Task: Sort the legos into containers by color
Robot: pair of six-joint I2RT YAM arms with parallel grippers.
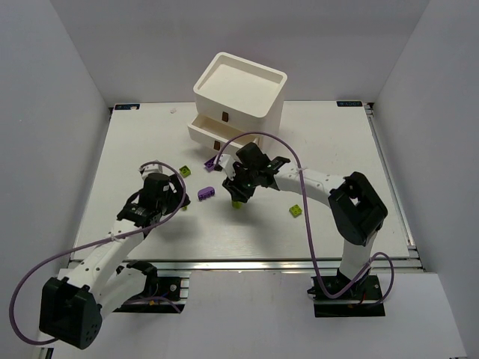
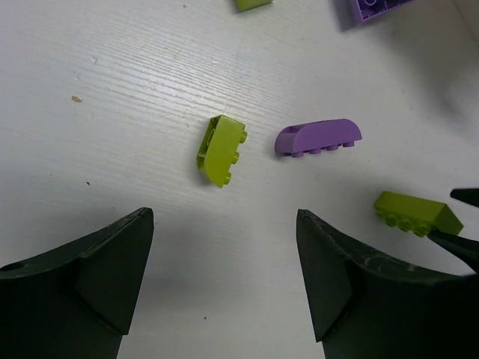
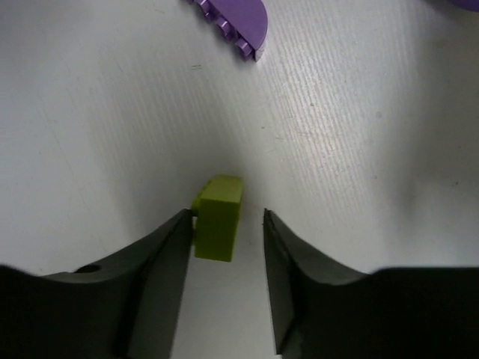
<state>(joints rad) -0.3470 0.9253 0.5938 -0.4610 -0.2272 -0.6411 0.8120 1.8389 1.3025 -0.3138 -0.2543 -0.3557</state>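
Observation:
My left gripper will go down next onto the lime lego beside the curved purple lego (image 2: pixel 318 138), because its open fingers are already wider apart than that brick.
A lime lego (image 3: pixel 218 217) is in the air above the white table between the fingers of my right gripper (image 3: pixel 226 217). The jaws stand partly apart: the left finger touches the lego. From above, that right gripper (image 1: pixel 238 196) points down at the lime lego (image 1: pixel 236 203). My left gripper (image 2: pixel 224 217) hangs open over bare table, with nothing between its fingers. Ahead of it lie a lime lego (image 2: pixel 221 149) and a curved purple lego (image 2: pixel 318 138). The white chest of containers (image 1: pixel 239 90) stands at the back with a lower drawer (image 1: pixel 213 134) pulled out.
More loose legos lie around: lime ones (image 1: pixel 184 172) (image 1: pixel 297 212) (image 1: pixel 209 161) and a purple one (image 1: pixel 206 194). A purple cable loops over the right arm. White walls enclose the table on the left, back and right.

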